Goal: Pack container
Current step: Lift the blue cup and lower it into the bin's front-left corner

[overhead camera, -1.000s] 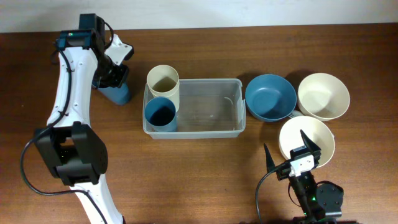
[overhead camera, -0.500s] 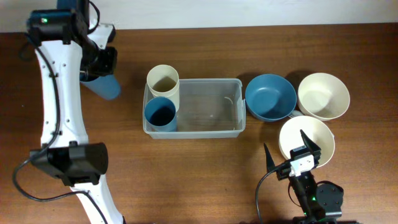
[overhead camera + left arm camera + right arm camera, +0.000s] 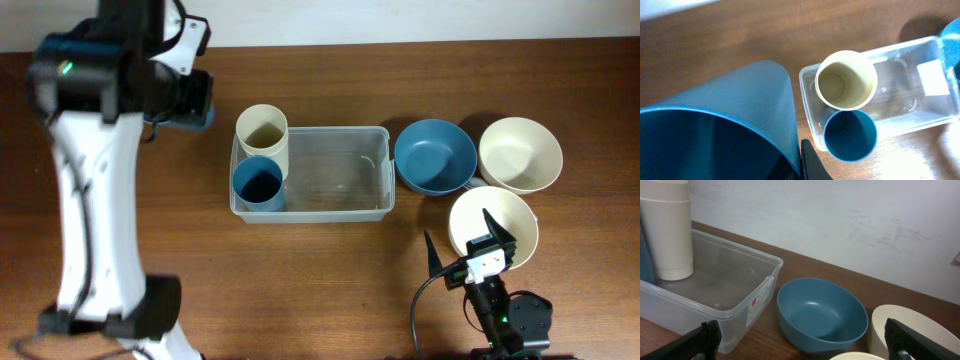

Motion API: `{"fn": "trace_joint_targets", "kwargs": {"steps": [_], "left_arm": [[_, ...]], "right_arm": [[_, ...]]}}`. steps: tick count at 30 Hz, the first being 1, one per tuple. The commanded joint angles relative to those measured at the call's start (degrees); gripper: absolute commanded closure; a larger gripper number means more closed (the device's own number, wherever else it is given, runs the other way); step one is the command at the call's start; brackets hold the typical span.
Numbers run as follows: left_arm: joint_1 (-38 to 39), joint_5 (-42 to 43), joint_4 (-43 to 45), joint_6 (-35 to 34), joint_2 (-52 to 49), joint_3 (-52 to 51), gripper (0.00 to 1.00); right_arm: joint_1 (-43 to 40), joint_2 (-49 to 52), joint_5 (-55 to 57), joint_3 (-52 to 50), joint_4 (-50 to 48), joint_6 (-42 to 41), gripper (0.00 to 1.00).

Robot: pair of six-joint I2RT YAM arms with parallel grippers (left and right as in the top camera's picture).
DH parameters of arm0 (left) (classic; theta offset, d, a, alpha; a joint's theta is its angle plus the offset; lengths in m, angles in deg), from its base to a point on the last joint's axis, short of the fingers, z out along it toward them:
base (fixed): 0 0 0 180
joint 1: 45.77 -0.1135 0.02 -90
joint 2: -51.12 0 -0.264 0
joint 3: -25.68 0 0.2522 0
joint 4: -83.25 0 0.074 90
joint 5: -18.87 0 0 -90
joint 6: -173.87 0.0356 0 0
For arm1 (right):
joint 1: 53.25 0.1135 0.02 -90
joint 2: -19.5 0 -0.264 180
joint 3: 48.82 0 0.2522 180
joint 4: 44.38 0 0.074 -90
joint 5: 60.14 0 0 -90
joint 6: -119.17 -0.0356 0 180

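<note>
My left gripper will next move right in the overhead view to the blue cup standing below, over its opening (image 3: pixel 259 181) (image 3: pixel 850 135). Then it will lower my cup inside and let it go.
The clear container (image 3: pixel 340 131) lies mid-table with a cream cup (image 3: pixel 262 135) and a blue cup (image 3: pixel 258 183) upright in its left end. My left gripper (image 3: pixel 188 97) is high above the table, up and left of the container, and it is shut on another blue cup (image 3: pixel 735 110). That cup fills the left of the left wrist view, with one dark finger (image 3: pixel 809 161) against its wall; the container (image 3: pixel 912 97) lies below it to the right. The arm hides most of this cup from overhead. My right gripper (image 3: pixel 463 248) is open and empty near the front right edge.
Right of the container sit a blue bowl (image 3: pixel 434 155), a cream bowl (image 3: pixel 520 153) and a second cream bowl (image 3: pixel 472 212) just beyond the right fingers. In the right wrist view the blue bowl (image 3: pixel 822 315) sits between the container (image 3: pixel 725 287) and a cream bowl (image 3: pixel 900 325).
The left arm has lifted the blue cup off the table left of the container and risen high toward the overhead camera. The right arm has not moved.
</note>
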Motion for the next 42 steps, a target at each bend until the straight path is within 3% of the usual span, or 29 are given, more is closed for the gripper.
{"fn": "trace_joint_targets", "kwargs": {"steps": [1,9,15,25,33,42], "left_arm": [[1.42,-2.56,-0.04,-2.51,6.73,1.55,0.98],[9.40,-2.12,-0.04,-5.73,15.52,-5.77,0.98],[14.99,-2.14,-0.02,-7.21,16.26,-14.56,0.98],[15.78,-2.05,2.80,-7.19,16.15,-25.68,0.98],[15.82,0.92,3.61,-7.13,16.09,-26.73,0.98],[21.03,-1.29,5.70,-6.93,15.56,-26.95,0.98]], "right_arm": [[0.37,-0.22,-0.33,-0.26,0.35,0.22,0.01],[0.37,-0.22,-0.35,-0.26,0.35,0.22,0.01],[0.37,-0.22,-0.35,-0.26,0.35,0.22,0.01],[0.37,-0.22,-0.35,-0.26,0.35,0.22,0.01],[0.37,-0.22,-0.35,-0.26,0.35,0.22,0.01],[0.37,-0.22,-0.35,-0.26,0.35,0.22,0.01]]}}
